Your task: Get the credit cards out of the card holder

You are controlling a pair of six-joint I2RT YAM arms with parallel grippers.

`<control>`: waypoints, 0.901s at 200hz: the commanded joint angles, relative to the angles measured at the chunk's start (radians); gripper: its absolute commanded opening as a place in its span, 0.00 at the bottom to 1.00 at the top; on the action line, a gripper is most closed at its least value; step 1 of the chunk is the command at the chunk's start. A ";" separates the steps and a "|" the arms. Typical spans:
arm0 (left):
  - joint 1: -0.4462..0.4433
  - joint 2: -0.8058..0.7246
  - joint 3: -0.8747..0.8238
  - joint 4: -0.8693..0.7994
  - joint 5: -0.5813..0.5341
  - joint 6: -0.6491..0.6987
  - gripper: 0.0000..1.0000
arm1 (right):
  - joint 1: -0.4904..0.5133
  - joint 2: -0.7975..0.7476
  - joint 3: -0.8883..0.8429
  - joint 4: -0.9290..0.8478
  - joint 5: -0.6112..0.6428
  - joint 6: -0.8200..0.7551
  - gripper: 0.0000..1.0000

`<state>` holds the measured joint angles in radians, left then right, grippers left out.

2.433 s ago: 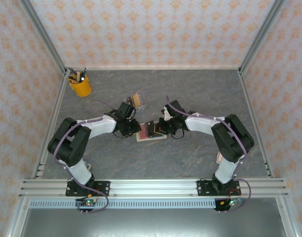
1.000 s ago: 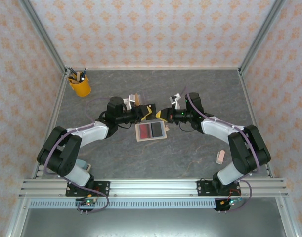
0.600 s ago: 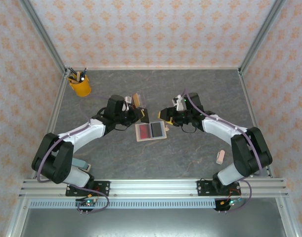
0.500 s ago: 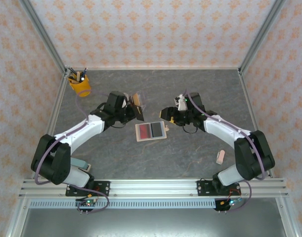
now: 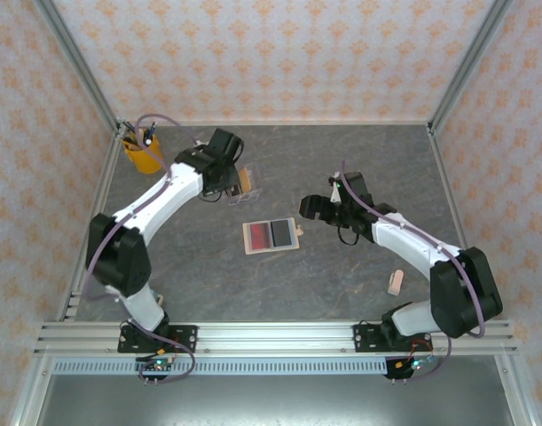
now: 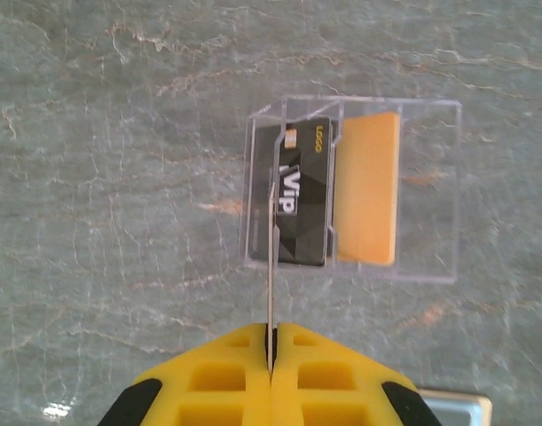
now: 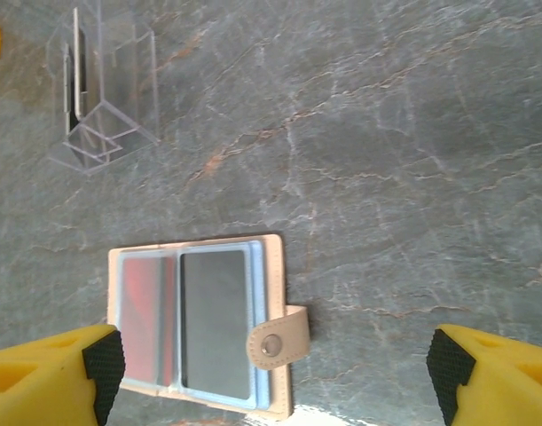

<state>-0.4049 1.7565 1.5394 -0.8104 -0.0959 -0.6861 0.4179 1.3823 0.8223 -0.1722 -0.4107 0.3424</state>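
The left gripper next lowers the edge-on card into the slot and releases it there. The black VIP card's slot (image 5: 237,187) (image 6: 302,191) lies below the gripper, parallel to the card.
The card holder (image 5: 272,235) lies open on the grey table, tan with a snap tab (image 7: 277,338). Its sleeves hold a red credit card (image 7: 146,318) and a dark one (image 7: 216,319). My left gripper (image 6: 271,333) is shut on a thin credit card (image 6: 271,266), seen edge-on and standing directly above the clear acrylic stand (image 6: 430,191). A black VIP card (image 6: 303,191) and an orange-tan card (image 6: 368,186) sit in that stand. In the top view the left gripper (image 5: 231,184) is at the stand (image 5: 247,182). My right gripper (image 7: 275,364) (image 5: 313,206) hangs open over the holder's right edge, gripping nothing.
A yellow pen cup (image 5: 145,153) stands at the back left corner. A small pinkish block (image 5: 396,282) lies at the front right. Metal frame rails and patterned walls bound the table.
The left arm has carried its card from above the card holder back and left to the acrylic stand. The right gripper has opened and drawn away to the right.
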 commanded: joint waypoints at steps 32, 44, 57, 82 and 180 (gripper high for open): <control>-0.034 0.254 0.295 -0.216 -0.153 -0.036 0.00 | -0.001 -0.030 -0.030 -0.001 0.085 -0.015 0.90; -0.037 0.283 0.321 -0.223 -0.169 -0.050 0.00 | -0.002 -0.029 -0.031 -0.002 0.087 -0.014 0.90; -0.045 0.311 0.335 -0.212 -0.190 -0.061 0.00 | -0.001 -0.029 -0.036 0.003 0.082 -0.016 0.90; -0.067 0.352 0.354 -0.202 -0.255 -0.068 0.00 | -0.002 -0.038 -0.045 0.015 0.071 -0.015 0.90; -0.063 0.464 0.443 -0.243 -0.274 -0.058 0.03 | -0.001 -0.027 -0.040 0.013 0.067 -0.003 0.90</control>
<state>-0.4713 2.1990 1.9392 -0.9993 -0.3233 -0.7326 0.4179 1.3693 0.7853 -0.1719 -0.3584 0.3389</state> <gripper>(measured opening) 0.055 0.902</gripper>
